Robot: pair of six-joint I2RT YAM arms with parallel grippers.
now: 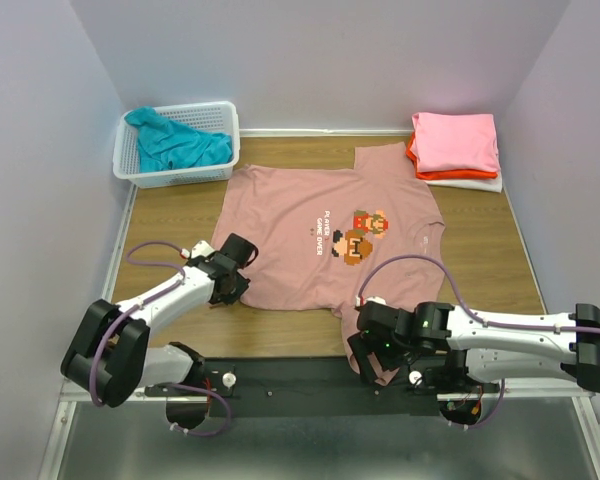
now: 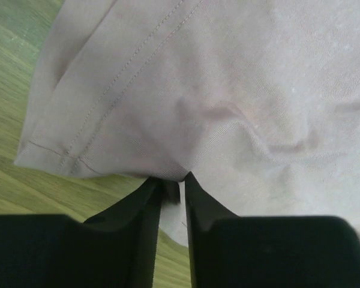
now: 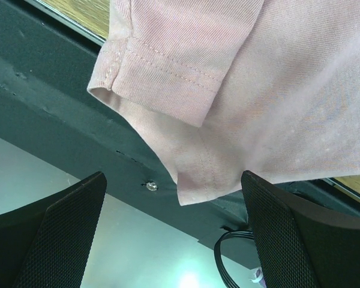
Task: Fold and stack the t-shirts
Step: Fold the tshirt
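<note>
The right gripper moves down slightly next and closes on the sleeve tip (image 1: 381,376) (image 3: 199,179) just below it, since its open fingers already straddle the cloth.
The dusty-pink t-shirt (image 1: 300,235) with pixel game figures and white text lies spread flat on the table. My left gripper (image 1: 238,274) is at its near-left hem corner; in the left wrist view the jaws (image 2: 174,185) are nearly closed, pinching the hem edge (image 2: 126,144). My right gripper (image 1: 372,350) is at the near sleeve, which hangs over the table's front edge. Its fingers (image 3: 66,222) stand wide open on either side of the sleeve tip (image 3: 198,174), not touching it. A teal shirt (image 1: 180,145) lies in the basket. Folded bright pink (image 1: 455,140), orange and white shirts are stacked at the back right.
The white lattice basket (image 1: 135,170) stands at the back left corner. A dark rail (image 1: 280,375) runs along the table's near edge, also seen under the sleeve in the right wrist view (image 3: 60,108). Walls close in on the left, back and right.
</note>
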